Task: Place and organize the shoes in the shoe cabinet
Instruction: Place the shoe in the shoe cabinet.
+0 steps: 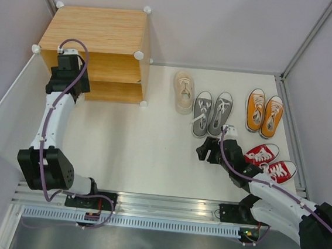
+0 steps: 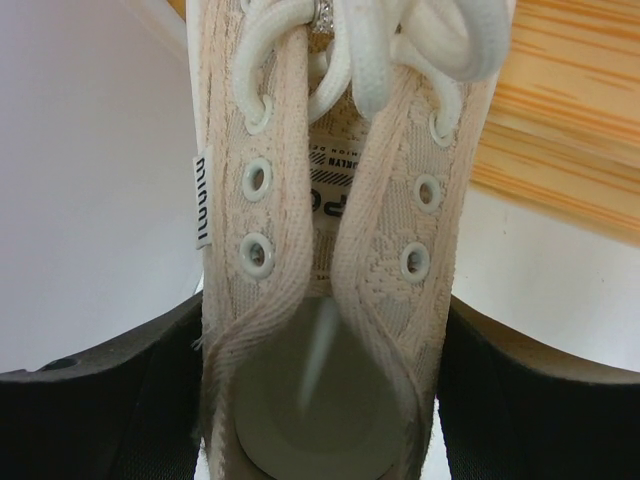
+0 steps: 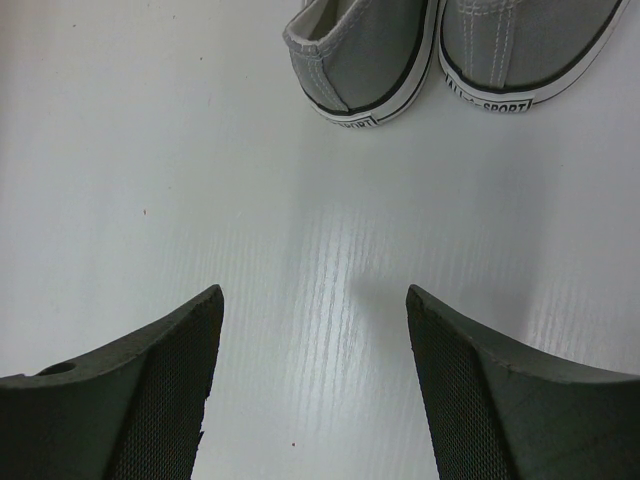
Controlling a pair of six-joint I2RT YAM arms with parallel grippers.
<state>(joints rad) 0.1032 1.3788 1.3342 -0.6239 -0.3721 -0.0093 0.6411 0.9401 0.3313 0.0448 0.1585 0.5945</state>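
Observation:
I will move the cream shoe outward with my left gripper onto the cabinet's upper shelf [image 1: 102, 68], by the open door panel, and release it, as that shelf's front is open.
My left gripper [image 1: 71, 87] is shut on a cream shoe [image 2: 330, 200], gripping it across its heel opening, at the left front of the light-wood shoe cabinet [image 1: 101, 33]. The cabinet's wood [image 2: 570, 120] shows beyond the shoe in the left wrist view. The other cream shoe [image 1: 184, 92] lies on the white floor right of the cabinet. A grey pair [image 1: 211, 113], an orange pair [image 1: 263, 113] and a red pair [image 1: 271, 161] lie further right. My right gripper [image 1: 206, 149] is open and empty just short of the grey shoes' heels [image 3: 365, 60].
The cabinet's white door panel [image 1: 5, 112] stands swung open to the left, beside my left arm. Grey walls close in the left, back and right. A metal rail [image 1: 146, 208] runs along the near edge.

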